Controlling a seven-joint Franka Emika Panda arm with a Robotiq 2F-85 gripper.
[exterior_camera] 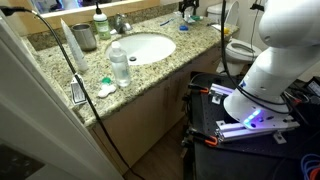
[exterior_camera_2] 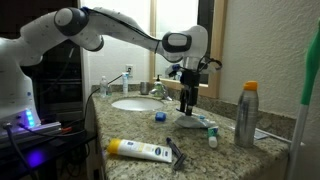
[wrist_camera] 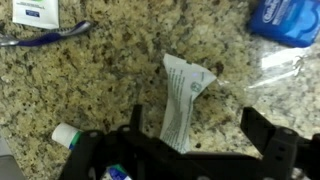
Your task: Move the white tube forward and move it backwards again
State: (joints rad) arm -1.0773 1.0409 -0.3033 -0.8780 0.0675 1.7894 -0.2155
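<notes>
The white tube's lower part is just below the gripper between its two fingers, so the robot next needs to lower the gripper a little and close its black fingers on that part of the tube.
The white tube lies flat on the speckled granite counter in the wrist view, crimped end away from me. My gripper is open, with the tube's lower part between the two black fingers, closer to the left one; I cannot tell whether they touch. In an exterior view the gripper points down just over the counter to the right of the sink, with the tube at its tips. In an exterior view the gripper is at the far end of the counter, and the tube is hard to make out there.
Around the tube are a blue packet, a blue toothbrush, light glare on the bare counter and a small white-capped item. A tall orange-capped can, a large flat tube, a small blue object, the sink and a water bottle share the counter.
</notes>
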